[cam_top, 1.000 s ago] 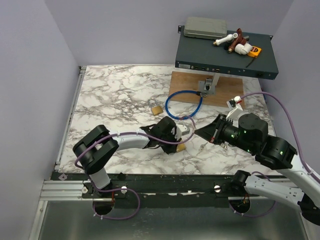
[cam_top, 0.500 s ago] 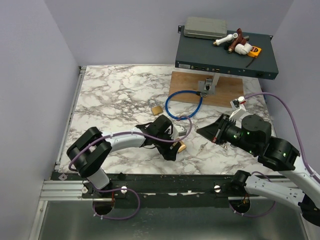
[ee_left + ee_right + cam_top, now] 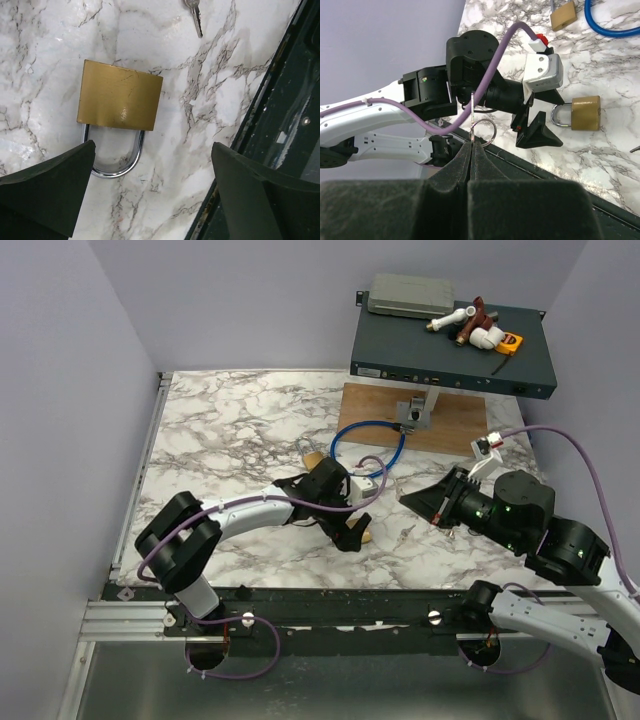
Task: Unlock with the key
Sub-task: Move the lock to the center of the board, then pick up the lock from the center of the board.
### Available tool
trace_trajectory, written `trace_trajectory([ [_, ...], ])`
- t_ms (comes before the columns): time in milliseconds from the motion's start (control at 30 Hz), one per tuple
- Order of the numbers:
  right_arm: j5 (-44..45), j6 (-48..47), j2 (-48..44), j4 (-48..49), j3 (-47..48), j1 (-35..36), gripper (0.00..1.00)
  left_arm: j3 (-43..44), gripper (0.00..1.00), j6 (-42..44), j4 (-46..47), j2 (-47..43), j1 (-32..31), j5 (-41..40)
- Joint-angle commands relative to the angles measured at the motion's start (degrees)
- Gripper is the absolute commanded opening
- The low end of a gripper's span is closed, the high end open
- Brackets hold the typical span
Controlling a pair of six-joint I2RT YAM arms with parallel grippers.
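Next, my left gripper needs to turn and center over the padlock, then lower around the brass body's sides.
A brass padlock [image 3: 120,102] lies flat on the marble table, its silver shackle [image 3: 114,162] pointing toward my left gripper [image 3: 153,150]. That gripper hovers over it, open, with the shackle end between its fingers and nothing held. In the top view the padlock [image 3: 364,536] peeks out beside the left gripper [image 3: 352,518]. My right gripper [image 3: 472,142] is shut on the key [image 3: 472,110], which stands edge-on above the fingertips with its ring [image 3: 485,132] hanging beside them. It hangs right of the padlock [image 3: 585,113], above the table.
A second brass padlock [image 3: 312,455] lies beside a blue cable loop [image 3: 368,448]. Another small key [image 3: 194,15] lies loose on the marble. A wooden board [image 3: 460,425] and a dark box [image 3: 450,350] stand at the back right. The table's black front rail [image 3: 280,125] is close.
My left gripper has opened and the padlock now lies free on the table. The right arm has drifted slightly right, still shut on the key.
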Motion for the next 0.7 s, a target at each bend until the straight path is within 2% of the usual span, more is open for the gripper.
trace_trajectory([
  [0, 3.0, -1.4, -0.2, -3.3, 3.3, -0.2, 0.01, 2.0, 0.98, 12.9, -0.1, 2.9, 0.0, 0.7],
  [67, 3.9, -1.8, -0.4, -4.0, 4.8, -0.2, 0.01, 4.5, 0.98, 16.4, -2.7, 4.2, 1.2, 3.6],
  [167, 4.4, -1.9, -0.6, -4.6, 6.3, -0.3, 0.01, 2.6, 0.98, 21.0, 0.3, 3.0, 1.2, 5.6],
  [367, 4.1, -1.9, 0.3, -5.4, 6.8, -0.3, 0.01, -1.2, 0.98, 25.5, 5.3, 3.9, 1.3, 3.9],
  [667, 4.2, -2.5, 1.9, -6.1, 8.1, -0.2, 0.01, -3.5, 0.99, 22.6, 10.4, 4.9, 0.8, -1.2],
])
